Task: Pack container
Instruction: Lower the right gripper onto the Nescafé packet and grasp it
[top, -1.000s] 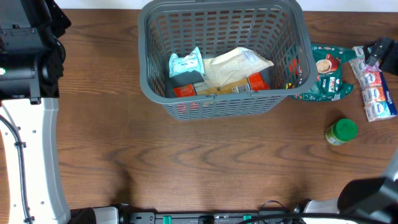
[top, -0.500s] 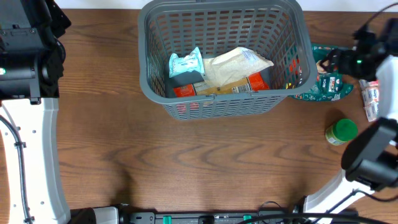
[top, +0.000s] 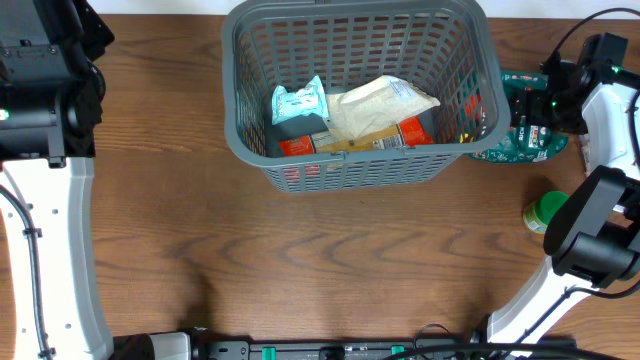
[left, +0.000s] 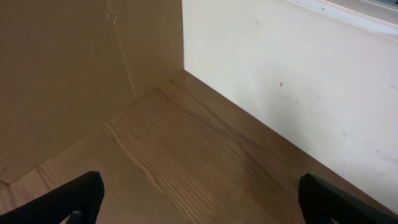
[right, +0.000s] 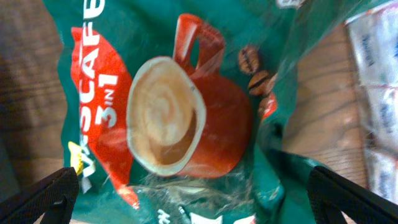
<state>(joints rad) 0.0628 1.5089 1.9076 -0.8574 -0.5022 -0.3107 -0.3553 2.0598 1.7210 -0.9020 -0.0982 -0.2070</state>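
Next, my right gripper lowers its open fingers to the green coffee-mix bag below, onto its printed cup (right: 193, 134), and closes them, since they straddle it.
The container (top: 250, 150) is a dark grey slotted basket at the top middle of the table. It holds a pale blue wipes pack (top: 298, 102), a cream bag (top: 380, 102) and a red box (top: 300, 146). A green coffee-mix bag (top: 520, 145) lies on the table just right of the basket; it fills the right wrist view (right: 168, 124). My right gripper (top: 545, 100) is open directly above this bag, fingers spread wide either side (right: 193, 199). My left gripper (left: 199, 199) is open and empty over bare wood, away from the basket.
A green-lidded jar (top: 545, 212) stands on the table below the coffee bag. White tissue packs (right: 376, 93) lie right of the bag, hidden by the arm in the overhead view. The left arm's base (top: 45, 90) is at the far left.
My right arm has swung in from the far right edge to a spot over the green coffee bag. The basket and its contents have not moved.
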